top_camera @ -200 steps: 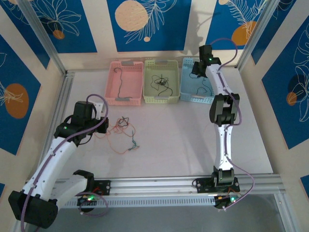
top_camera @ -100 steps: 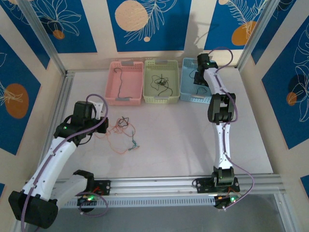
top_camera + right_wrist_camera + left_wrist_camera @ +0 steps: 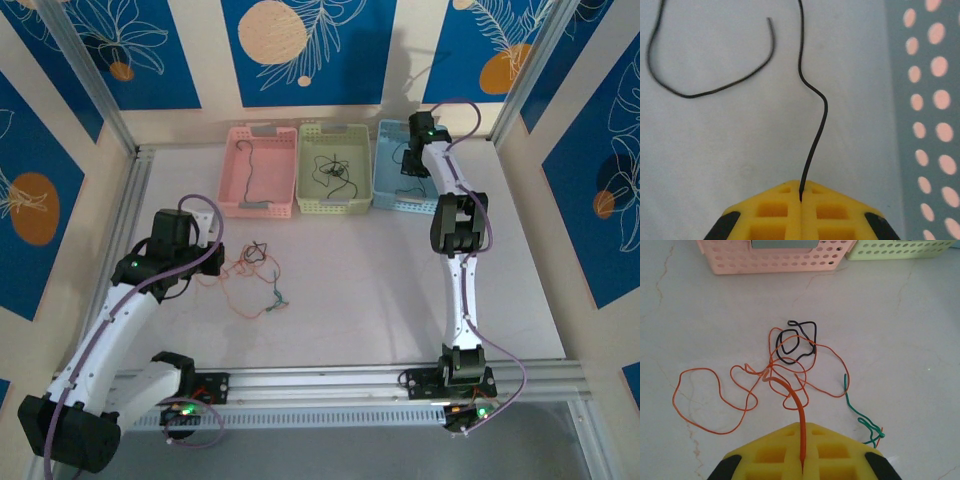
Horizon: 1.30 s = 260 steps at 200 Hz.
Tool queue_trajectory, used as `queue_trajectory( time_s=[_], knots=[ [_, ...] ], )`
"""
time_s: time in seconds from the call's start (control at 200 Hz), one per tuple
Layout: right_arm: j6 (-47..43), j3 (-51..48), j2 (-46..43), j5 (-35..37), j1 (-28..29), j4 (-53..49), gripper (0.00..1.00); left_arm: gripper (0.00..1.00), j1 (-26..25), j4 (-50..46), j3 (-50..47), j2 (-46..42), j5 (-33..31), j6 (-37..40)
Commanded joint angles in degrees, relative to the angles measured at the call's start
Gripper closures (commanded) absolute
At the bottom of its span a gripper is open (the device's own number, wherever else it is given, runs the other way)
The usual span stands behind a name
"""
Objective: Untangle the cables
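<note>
My right gripper needs to rise next out of the blue basket (image 3: 384,185) and over the black bundle at the pale green basket (image 3: 334,162) to release the black cable's end.
A tangle of thin cables (image 3: 255,272) lies on the white table, left of middle. In the left wrist view a thick orange cable (image 3: 799,402) runs from the knot into my left gripper (image 3: 803,427), which is shut on it. A black cable loop (image 3: 798,342), thin orange loops (image 3: 695,400) and a green cable (image 3: 860,415) spread around it. My left gripper (image 3: 214,262) sits just left of the tangle. My right gripper (image 3: 800,185) is down in the blue basket (image 3: 384,185), shut on one end of a black cable (image 3: 816,132); the cable's other end lies loose beside it.
Three baskets stand in a row at the back: a pink basket (image 3: 232,185) with a dark cable, a pale green basket (image 3: 306,175) with a black cable bundle, and the blue one. The blue basket's perforated wall (image 3: 925,125) is close on my right gripper's right.
My right gripper has dropped lower into the blue basket and shut on the black cable. The left arm and the tangle have not moved.
</note>
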Motion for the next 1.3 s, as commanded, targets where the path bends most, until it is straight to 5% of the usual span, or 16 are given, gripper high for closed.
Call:
queue_trajectory(
  time_s=[0.0,0.265,0.605,0.905,1.295],
  knots=[
    [-3.61,-6.03,-9.94,-2.6,4.37,8.65,1.0,1.0,0.97,0.75,-0.44,0.15,1.47,0.77],
    [-8.27,-9.25,-23.54,-2.65,14.26,14.74,1.0,1.0,0.92,0.64,-0.44,-0.17,1.6,0.74],
    [-12.43,1.46,-26.95,-4.71,22.52,12.54,1.0,1.0,0.98,0.62,-0.51,-0.37,1.82,0.69],
    [-11.86,12.26,-19.97,-7.53,22.84,10.49,1.0,1.0,0.97,0.69,-0.53,-0.15,2.08,0.64],
    [-2.61,5.66,-13.38,-13.95,18.87,16.45,1.0,1.0,1.02,0.74,-0.53,0.4,2.53,0.63]
  ],
)
